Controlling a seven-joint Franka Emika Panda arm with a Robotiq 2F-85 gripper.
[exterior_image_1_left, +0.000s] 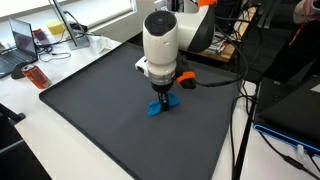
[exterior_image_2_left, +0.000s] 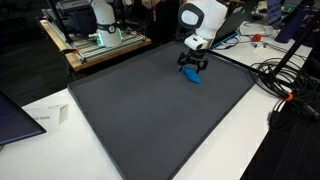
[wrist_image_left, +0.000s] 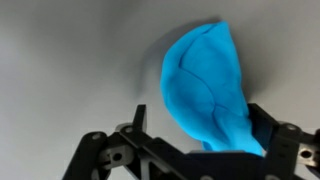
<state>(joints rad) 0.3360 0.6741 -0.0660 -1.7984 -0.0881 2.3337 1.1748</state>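
My gripper is low over the mat and has the blue lump between its open fingers. Next it should stay low and bring its fingers together on the blue lump's middle (exterior_image_2_left: 192, 75) (wrist_image_left: 211, 112).
A bright blue, soft-looking lump (wrist_image_left: 205, 80) lies on the dark grey mat (exterior_image_1_left: 110, 110). In the wrist view it fills the space between my two black fingers (wrist_image_left: 139, 118) and sits closer to the right one. My gripper (wrist_image_left: 200, 125) is open and low over it, with the jaws spread to either side. In both exterior views the white arm stands straight above the blue lump (exterior_image_1_left: 158, 108), with the gripper (exterior_image_1_left: 164, 95) down at the mat. The lump (exterior_image_2_left: 197, 77) shows just under the gripper (exterior_image_2_left: 193, 68) near the mat's far edge. Whether the fingers touch it I cannot tell.
The mat covers most of a white table (exterior_image_1_left: 30, 130). A laptop (exterior_image_1_left: 22, 42) and a small orange-red item (exterior_image_1_left: 37, 77) lie beyond one edge. Black cables (exterior_image_2_left: 275, 85) run along another side. A white machine on a wooden stand (exterior_image_2_left: 100, 35) is behind.
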